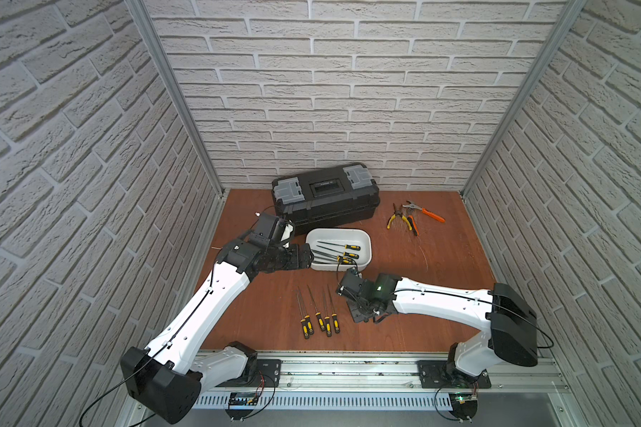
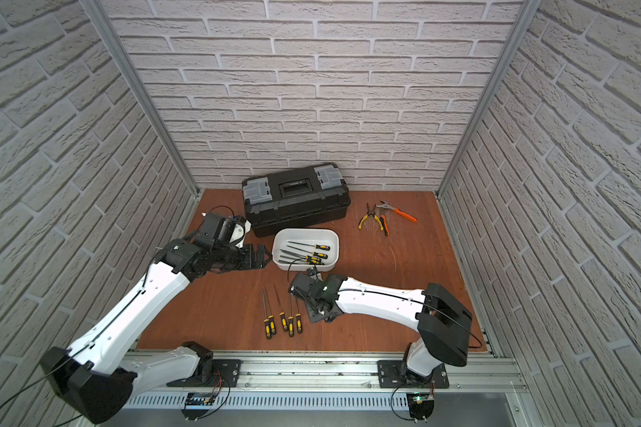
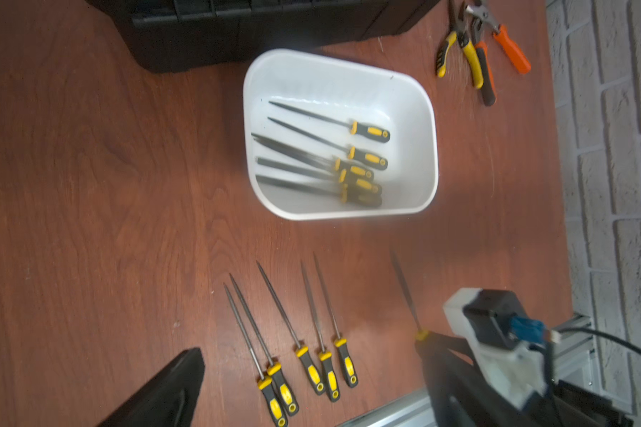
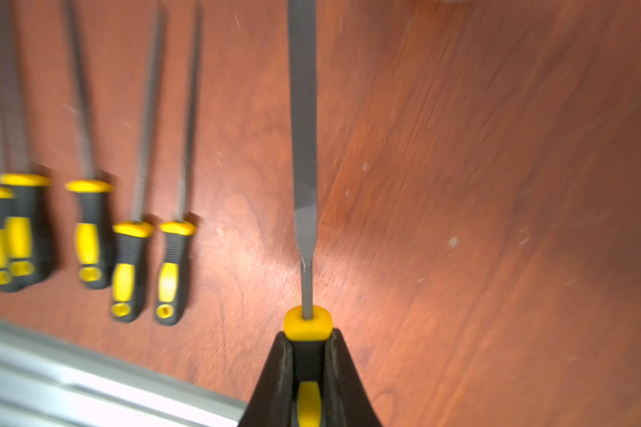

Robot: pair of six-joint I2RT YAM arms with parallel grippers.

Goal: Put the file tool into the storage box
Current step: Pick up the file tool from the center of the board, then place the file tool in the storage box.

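My right gripper rises next and carries the file outward over the white storage box [image 1: 339, 231]. It turns to match the files inside, then lowers and releases the file.
My right gripper [image 4: 308, 355] is shut on the black-and-yellow handle of a flat file tool [image 4: 303, 148]. Its grey blade sticks out ahead, low over the wooden table. In a top view that gripper [image 1: 361, 314] sits just right of a row of several loose files [image 1: 319, 314]. The white storage box [image 1: 339, 231] stands behind them with several files [image 3: 334, 162] lying inside. My left gripper [image 1: 306, 255] hangs open beside the box's left end, holding nothing. Both of its fingers [image 3: 178, 388] show in the left wrist view.
A black toolbox [image 1: 326, 192] with grey latches stands against the back wall, right behind the white box. Yellow-handled pliers [image 1: 404, 220] and orange-handled pliers [image 1: 428, 213] lie at the back right. An aluminium rail [image 1: 348, 369] runs along the table's front edge.
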